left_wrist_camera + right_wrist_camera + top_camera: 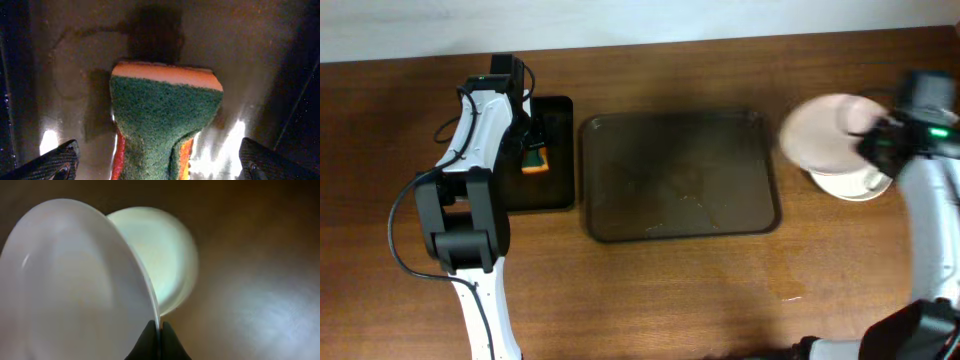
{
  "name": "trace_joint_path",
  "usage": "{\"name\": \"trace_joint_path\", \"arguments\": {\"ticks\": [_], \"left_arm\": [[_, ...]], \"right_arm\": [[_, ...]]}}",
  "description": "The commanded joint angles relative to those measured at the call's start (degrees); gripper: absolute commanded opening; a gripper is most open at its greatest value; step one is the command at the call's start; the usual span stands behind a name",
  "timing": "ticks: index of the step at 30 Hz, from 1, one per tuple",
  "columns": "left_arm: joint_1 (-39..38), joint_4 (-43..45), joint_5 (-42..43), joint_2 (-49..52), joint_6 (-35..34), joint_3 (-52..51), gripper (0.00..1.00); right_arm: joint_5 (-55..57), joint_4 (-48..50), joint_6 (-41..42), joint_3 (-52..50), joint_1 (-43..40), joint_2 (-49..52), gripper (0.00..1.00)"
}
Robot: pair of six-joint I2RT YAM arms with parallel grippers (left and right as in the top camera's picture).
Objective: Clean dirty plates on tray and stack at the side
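My right gripper is above the other white plate (852, 185) (159, 257), so it needs to move down, lay the tilted plate onto that plate and release the tilted plate's rim.
My right gripper (159, 330) is shut on the rim of a plain white plate (825, 130), held tilted above the table at the far right. Below it lies another white plate (850, 183) on the wood; the right wrist view shows this plate (162, 255) behind the held plate (75, 285). The dark brown tray (678, 175) lies bare in the middle. My left gripper (160, 167) stands open over a green and orange sponge (165, 115), its fingers (55, 162) wide on either side and not touching it. The overhead view shows the sponge (535, 160) lying in the black tray.
A small black tray (555, 195) lies left of the brown tray, with the left arm (470, 180) reaching over it. The right arm (930, 200) runs along the table's right edge. A pale wall borders the table's far edge.
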Motion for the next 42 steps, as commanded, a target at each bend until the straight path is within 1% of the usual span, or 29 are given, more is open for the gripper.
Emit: {"name": "trace_joint_path", "arguments": {"ticks": [1, 2, 5, 7, 8, 9, 10, 11, 13, 15, 17, 19, 20, 22, 24, 27, 29, 33, 35, 38, 39, 41, 42], "left_arm": [[0.11, 0.09, 0.57, -0.20, 0.72, 0.24, 1.00], [0.11, 0.09, 0.57, -0.20, 0.72, 0.24, 1.00], [0.11, 0.09, 0.57, -0.20, 0.72, 0.24, 1.00], [0.11, 0.09, 0.57, -0.20, 0.72, 0.24, 1.00], [0.09, 0.09, 0.57, -0.20, 0.72, 0.24, 1.00], [0.11, 0.09, 0.57, -0.20, 0.72, 0.24, 1.00], [0.11, 0.09, 0.57, -0.20, 0.72, 0.24, 1.00], [0.11, 0.09, 0.57, -0.20, 0.72, 0.24, 1.00], [0.11, 0.09, 0.57, -0.20, 0.72, 0.24, 1.00], [0.11, 0.09, 0.57, -0.20, 0.72, 0.24, 1.00], [0.11, 0.09, 0.57, -0.20, 0.72, 0.24, 1.00], [0.11, 0.09, 0.57, -0.20, 0.72, 0.24, 1.00], [0.11, 0.09, 0.57, -0.20, 0.72, 0.24, 0.99], [0.11, 0.09, 0.57, -0.20, 0.72, 0.24, 1.00], [0.11, 0.09, 0.57, -0.20, 0.72, 0.24, 1.00], [0.11, 0.09, 0.57, -0.20, 0.72, 0.24, 1.00], [0.11, 0.11, 0.57, -0.20, 0.72, 0.24, 1.00], [0.11, 0.09, 0.57, -0.20, 0.72, 0.24, 1.00], [0.11, 0.09, 0.57, -0.20, 0.72, 0.24, 1.00], [0.11, 0.09, 0.57, -0.20, 0.72, 0.24, 1.00], [0.11, 0.09, 0.57, -0.20, 0.72, 0.24, 0.99], [0.11, 0.09, 0.57, -0.20, 0.72, 0.24, 1.00], [0.11, 0.09, 0.57, -0.20, 0.72, 0.24, 1.00]], "right_arm": [[-8.68, 0.52, 0.37, 0.17, -12.26, 3.06, 0.04], [-9.57, 1.60, 0.35, 0.15, -14.53, 5.01, 0.04], [-9.64, 4.92, 0.35, 0.15, -14.97, 11.34, 0.04], [-12.46, 5.77, 0.28, 0.15, -14.97, 14.95, 0.05], [-14.60, 5.77, 0.24, 0.15, -14.97, 16.85, 0.12], [-16.81, 5.64, -1.31, 0.15, -14.97, 17.90, 0.56], [-18.97, 4.83, -1.95, 0.26, -14.95, 17.97, 0.80], [-20.13, 2.03, -2.51, 1.53, -14.80, 16.70, 0.80], [-22.45, -0.35, -4.55, 2.84, -13.49, 13.16, 0.80], [-24.15, -2.51, -5.55, 3.32, -9.42, 5.86, 0.79], [-24.17, -5.77, -5.55, 3.32, -2.99, -4.48, 0.80], [-21.79, -11.54, -5.57, 2.21, 6.10, -14.38, 0.84], [-19.32, -13.86, -5.53, 0.61, 10.34, -17.55, 0.96], [-17.88, -15.04, -5.29, -5.31, 18.47, -23.39, 0.98], [-16.11, -12.41, -5.09, -11.76, 24.59, -30.53, 0.98], [-16.39, -14.25, -5.11, -11.89, 24.94, -35.12, 0.98], [-17.25, -17.05, -5.11, -11.89, 24.94, -35.21, 0.98], [-17.20, -17.40, -5.18, -11.91, 24.94, -31.74, 0.98], [-17.66, -20.76, -5.55, -11.91, 24.94, -28.48, 0.99], [-17.88, -19.78, -5.55, -12.02, 25.81, -26.91, 0.98], [-17.68, -16.59, -5.57, -13.33, 25.88, -28.41, 0.99], [-17.99, -7.41, -5.55, -20.46, 25.88, -35.63, 0.98], [-18.10, 1.20, -5.62, -29.83, 25.88, -45.13, 0.98]]}}
